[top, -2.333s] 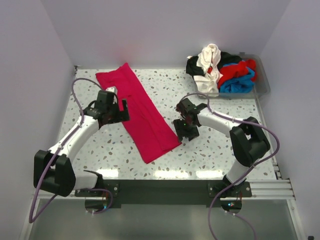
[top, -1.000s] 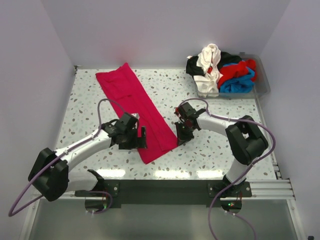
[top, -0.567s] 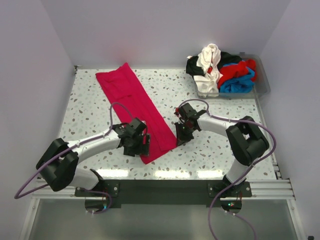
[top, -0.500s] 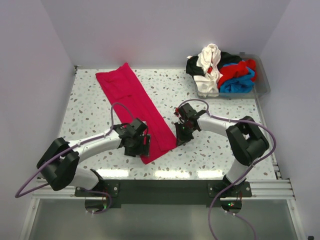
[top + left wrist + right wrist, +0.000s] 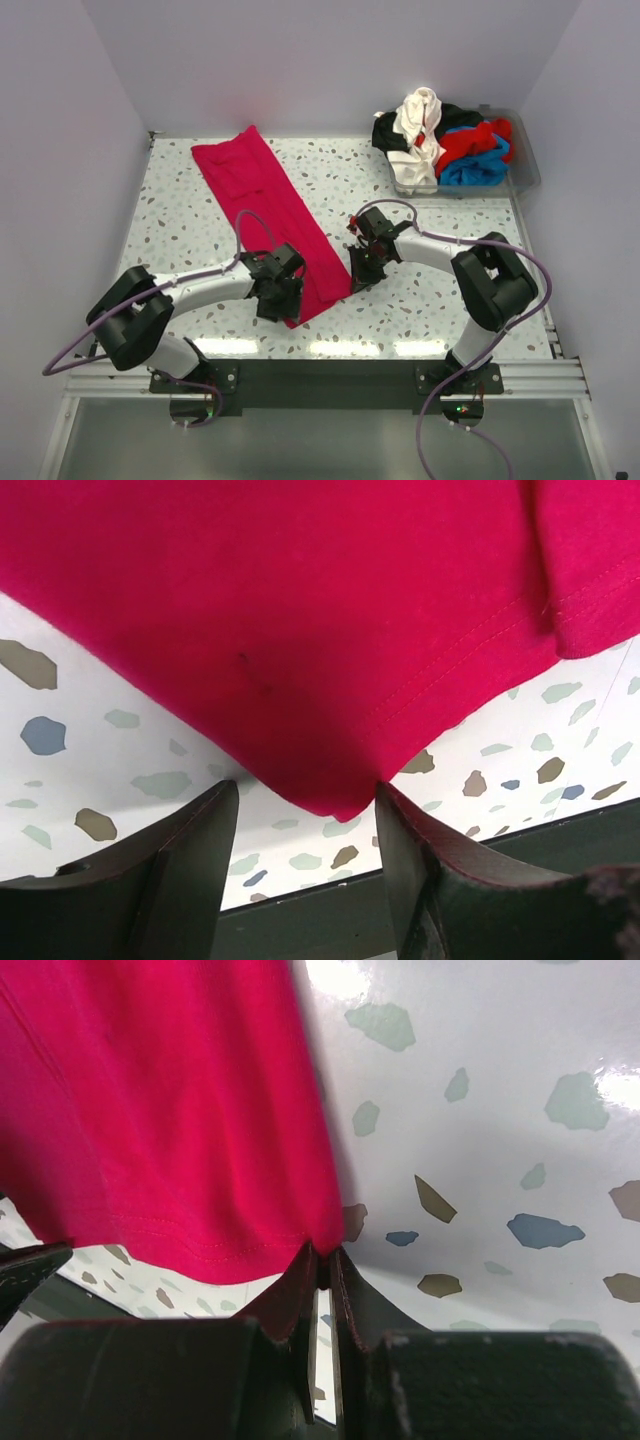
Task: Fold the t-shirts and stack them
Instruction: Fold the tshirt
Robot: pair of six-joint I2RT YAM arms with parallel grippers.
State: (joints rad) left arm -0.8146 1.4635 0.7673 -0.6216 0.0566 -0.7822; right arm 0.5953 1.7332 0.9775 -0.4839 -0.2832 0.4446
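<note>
My right gripper raises the crimson t-shirt's hem next, carries it outward over the t-shirt's middle and releases it there, because the t-shirt still lies unfolded lengthwise.
A large crimson-pink t-shirt lies folded into a long strip, running diagonally from the far left toward the near middle of the table. My left gripper is at its near left corner. In the left wrist view the left gripper is open, and that corner hangs between the two fingers. My right gripper is at the near right corner. In the right wrist view the right gripper is shut on the hem of the crimson shirt. Cream-white, black, red and blue t-shirts are heaped at the far right.
The heap of shirts fills a clear grey plastic bin in the far right corner. White walls close in the speckled table on the left, back and right. A dark rail runs along the near edge between the arm bases.
My left arm has swung from the strip's left side down to its near left corner, and its jaws have narrowed around that corner. The right gripper has closed on the hem and barely moved.
</note>
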